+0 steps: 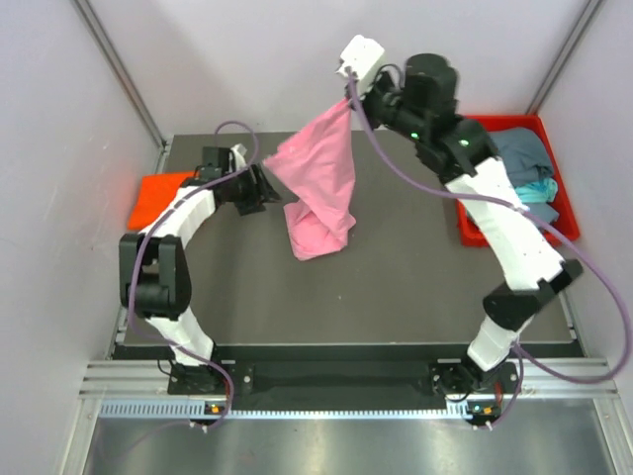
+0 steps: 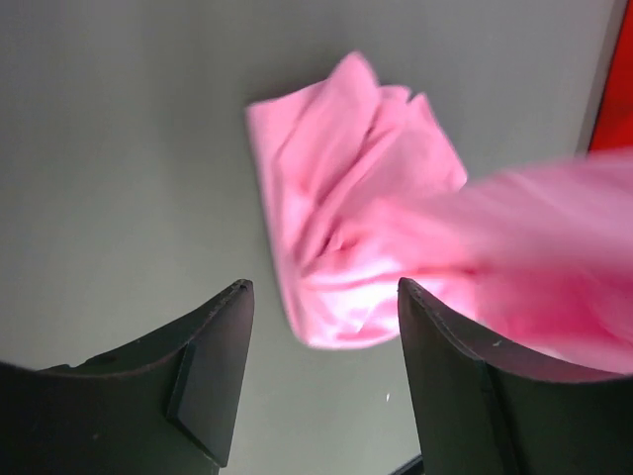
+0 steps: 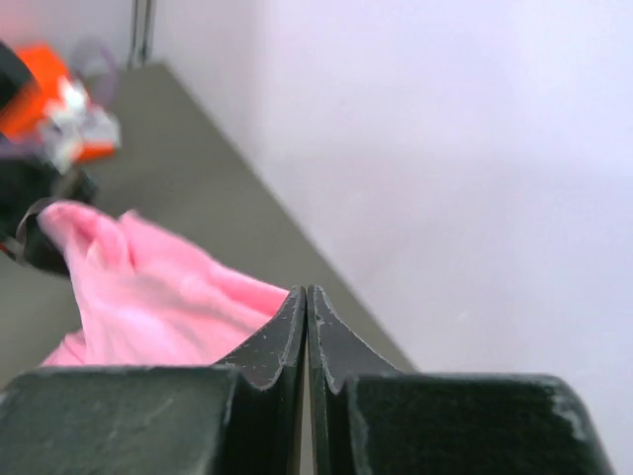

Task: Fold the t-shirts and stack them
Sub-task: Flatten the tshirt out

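My left gripper goes to the right in the top view and down onto the pink t-shirt's lower far edge (image 2: 329,87) next.
The pink t-shirt (image 1: 321,178) hangs from my right gripper (image 1: 349,96), which is raised near the back wall and shut on the shirt's top corner. Its lower end rests bunched on the table. In the right wrist view the jaws of the right gripper (image 3: 307,290) are pressed together, with the pink t-shirt (image 3: 148,297) trailing left below them. My left gripper (image 1: 271,188) stands open just left of the shirt's side corner, holding nothing. In the left wrist view the left gripper (image 2: 324,285) faces the pink t-shirt (image 2: 346,218) on the table. An orange t-shirt (image 1: 158,198) lies far left.
A red tray (image 1: 562,213) stands at the table's right edge with a grey-blue shirt (image 1: 522,150) and a teal one (image 1: 537,188) in it. Pale walls close in the back and sides. The dark table (image 1: 396,287) runs to the front rail.
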Robot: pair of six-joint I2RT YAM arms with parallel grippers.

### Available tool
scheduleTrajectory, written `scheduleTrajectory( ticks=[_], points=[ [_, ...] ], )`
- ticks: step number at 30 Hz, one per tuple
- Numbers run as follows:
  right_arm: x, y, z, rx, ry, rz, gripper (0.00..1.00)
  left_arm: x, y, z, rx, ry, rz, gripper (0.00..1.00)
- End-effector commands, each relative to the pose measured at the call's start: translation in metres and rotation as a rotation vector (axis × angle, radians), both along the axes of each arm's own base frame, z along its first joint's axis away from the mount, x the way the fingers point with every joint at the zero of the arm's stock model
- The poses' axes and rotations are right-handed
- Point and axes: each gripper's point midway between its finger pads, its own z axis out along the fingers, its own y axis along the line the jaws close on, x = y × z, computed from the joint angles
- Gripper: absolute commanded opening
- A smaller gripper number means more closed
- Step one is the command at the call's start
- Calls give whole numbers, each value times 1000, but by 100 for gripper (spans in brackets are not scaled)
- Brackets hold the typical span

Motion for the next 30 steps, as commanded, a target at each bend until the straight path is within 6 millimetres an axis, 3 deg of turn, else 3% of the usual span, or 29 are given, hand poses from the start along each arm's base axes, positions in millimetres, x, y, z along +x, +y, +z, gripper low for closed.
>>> scheduleTrajectory(
  ticks=[1,2,3,4,5,6,8,9,11,12,20,25,27,28,29,30],
  points=[
    [-31,-12,63,66,-147,29,0,34,-26,17,-10,-108,-62,65],
    [-34,-15,63,62,-146,28,0,43,-36,23,-8,-131,-86,65],
    [-40,-20,64,59,-147,25,0,49,-39,6,12,-107,-102,65],
    [-46,-27,68,52,-161,20,0,58,-46,12,23,-132,-119,66],
    [-43,-26,59,33,-149,14,0,63,-50,9,22,-130,-126,66],
    [-46,-30,52,16,-139,9,0,69,-51,-8,40,-109,-139,66],
    [-51,-37,49,1,-137,-1,0,85,-57,-6,77,-143,-156,65],
    [-50,-38,39,-15,-119,-5,0,90,-60,-22,94,-123,-164,65],
    [-53,-40,33,-20,-105,-6,0,103,-69,-20,128,-162,-199,63],
    [-55,-42,30,-22,-96,-8,0,107,-71,-36,155,-144,-211,63],
    [-50,-47,24,-33,-86,-32,0,104,-104,-73,221,-119,-300,59],
    [-46,-49,20,-36,-76,-43,0,103,-104,-80,225,-109,-310,42],
    [-44,-50,10,-48,-55,-49,0,103,-103,-78,234,-116,-311,22],
    [-42,-51,5,-39,-36,-57,0,104,-102,-75,236,-121,-307,5],
    [-39,-52,-10,-44,-1,-70,3,105,-101,-68,240,-131,-300,3],
    [-34,-59,-19,-40,29,-96,17,107,-100,-61,243,-147,-295,1]
  ],
)
